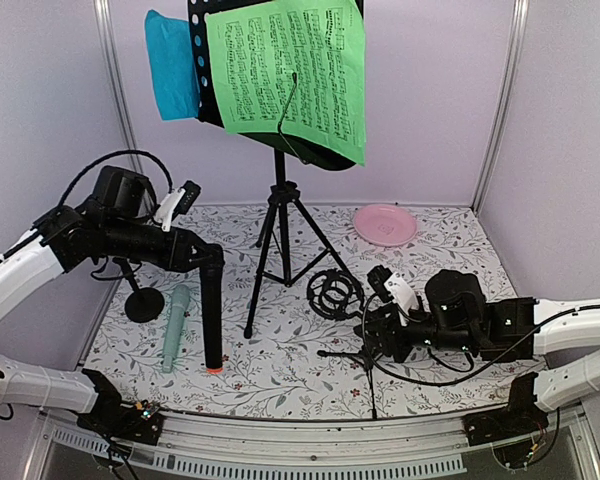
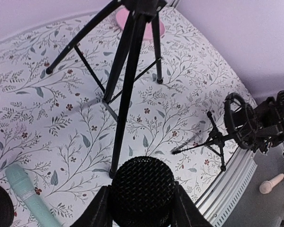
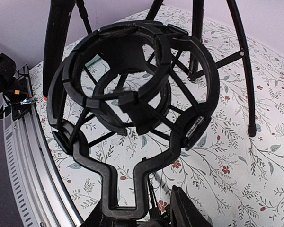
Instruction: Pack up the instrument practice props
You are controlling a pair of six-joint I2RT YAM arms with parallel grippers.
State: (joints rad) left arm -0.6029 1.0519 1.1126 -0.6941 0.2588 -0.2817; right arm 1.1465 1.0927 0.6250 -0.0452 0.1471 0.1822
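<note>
The upright black microphone goes down from my left gripper to lie flat on the bare tabletop [image 2: 70, 199] beside the mint-green microphone next, and is released there.
The black perforated rack [image 1: 280, 150] stands on tripod legs [image 1: 280, 240] at the back, holding a green sheet [image 1: 290, 70] and a blue sheet [image 1: 172, 65]. My left gripper [image 1: 212, 262] is shut on the black microphone [image 1: 213, 320], held upright with its lower end above the table; its mesh head [image 2: 142, 187] sits between my fingers [image 2: 97, 210]. The mint-green microphone [image 1: 175, 325] lies beside it. My right gripper [image 1: 380, 330] is letting go of the stem of the ring-shaped mic support [image 3: 132, 90] with its small tripod [image 1: 365, 355]. A round-based mic support [image 1: 143, 303] stands at the left.
A round pink plate [image 1: 385, 224] lies at the back right. The rack's tripod legs [image 2: 128, 80] spread over the middle of the flowered tabletop [image 1: 280, 375]. Purple walls close in the sides and back. A metal rail [image 1: 330, 440] runs along the near edge.
</note>
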